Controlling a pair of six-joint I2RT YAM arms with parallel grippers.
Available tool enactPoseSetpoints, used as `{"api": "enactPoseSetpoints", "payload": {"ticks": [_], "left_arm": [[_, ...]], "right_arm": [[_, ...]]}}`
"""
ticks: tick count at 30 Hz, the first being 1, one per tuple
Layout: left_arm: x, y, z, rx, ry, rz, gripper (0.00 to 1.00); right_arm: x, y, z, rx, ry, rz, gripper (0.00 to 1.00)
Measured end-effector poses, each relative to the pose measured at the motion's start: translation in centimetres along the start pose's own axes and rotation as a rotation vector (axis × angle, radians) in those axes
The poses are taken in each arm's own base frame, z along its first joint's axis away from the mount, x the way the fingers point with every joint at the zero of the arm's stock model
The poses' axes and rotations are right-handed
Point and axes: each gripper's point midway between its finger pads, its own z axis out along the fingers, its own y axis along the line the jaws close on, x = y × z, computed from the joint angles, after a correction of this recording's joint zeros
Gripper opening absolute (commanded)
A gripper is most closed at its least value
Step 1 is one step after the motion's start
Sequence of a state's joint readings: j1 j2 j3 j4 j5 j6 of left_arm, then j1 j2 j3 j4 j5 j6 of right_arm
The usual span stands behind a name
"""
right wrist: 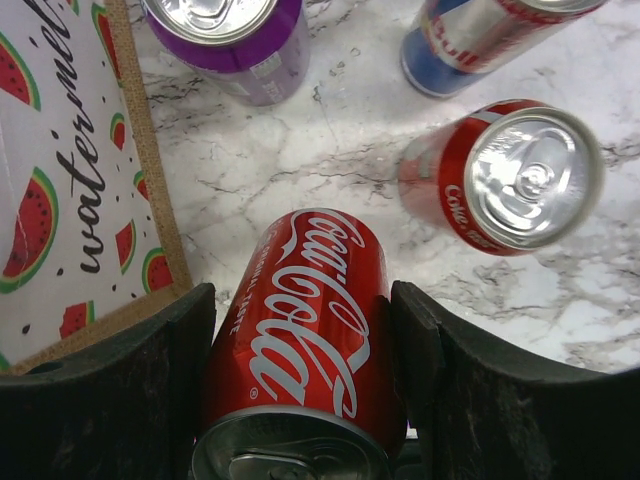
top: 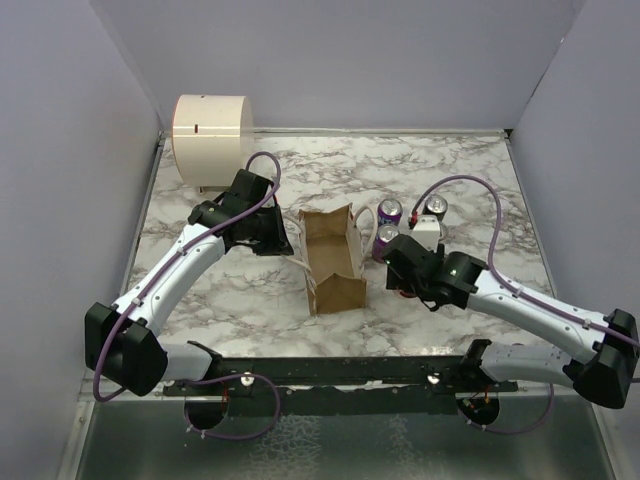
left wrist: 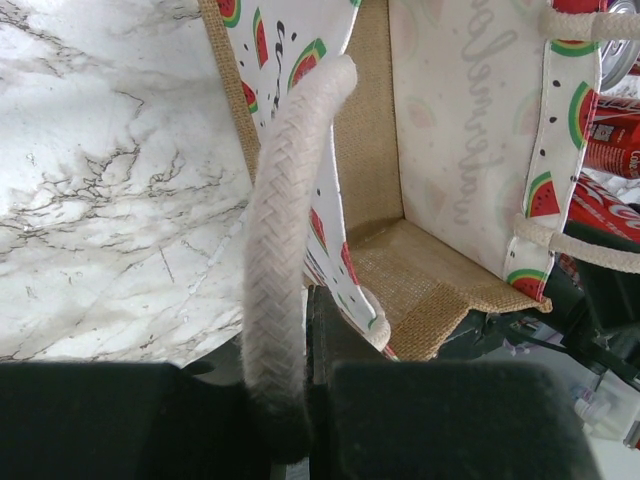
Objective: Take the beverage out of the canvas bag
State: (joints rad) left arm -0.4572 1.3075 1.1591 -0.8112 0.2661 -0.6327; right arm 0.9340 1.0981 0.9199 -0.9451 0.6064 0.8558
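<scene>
The bag's bottom shows bare. My left gripper will next stay where it is beside the bag (top: 332,262) and open its fingers to release the white rope handle.
The canvas bag (top: 332,262) stands open in the middle of the table, tan with watermelon prints. In the left wrist view its jute floor (left wrist: 420,275) shows bare. My left gripper (top: 284,240) is shut on the bag's white rope handle (left wrist: 290,220) at its left side, with the rope pinched between the jaws (left wrist: 300,335). My right gripper (top: 393,258) is just right of the bag and is shut on a red Coca-Cola can (right wrist: 305,330), held with its top toward the camera, outside the bag's printed wall (right wrist: 65,190).
A second red Coke can (right wrist: 515,175), a purple can (right wrist: 235,40) and a blue-silver can (right wrist: 480,35) stand on the marble right of the bag. A cream cylindrical container (top: 210,130) sits at the back left corner. Grey walls enclose the table.
</scene>
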Motion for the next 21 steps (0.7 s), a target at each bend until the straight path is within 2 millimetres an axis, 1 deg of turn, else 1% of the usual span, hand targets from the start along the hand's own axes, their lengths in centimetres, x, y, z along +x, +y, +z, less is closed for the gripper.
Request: {"api": "enactPoseSetpoints", "payload": {"ticks": [4, 8, 13, 21], "left_arm": [[0.0, 0.0, 0.0, 0.000, 0.000, 0.000, 0.00], [0.0, 0.0, 0.0, -0.001, 0.000, 0.000, 0.00], [0.0, 0.0, 0.0, -0.001, 0.000, 0.000, 0.00], [0.0, 0.0, 0.0, -0.001, 0.000, 0.000, 0.00]], "right_arm": [[1.2, 0.9, 1.9, 0.006, 0.042, 0.005, 0.02], [2.1, 1.4, 3.3, 0.012, 0.082, 0.006, 0.02], [1.8, 1.7, 4.5, 0.003, 0.101, 0.029, 0.02], [1.3, 1.3, 6.4, -0.003, 0.139, 0.060, 0.02]]}}
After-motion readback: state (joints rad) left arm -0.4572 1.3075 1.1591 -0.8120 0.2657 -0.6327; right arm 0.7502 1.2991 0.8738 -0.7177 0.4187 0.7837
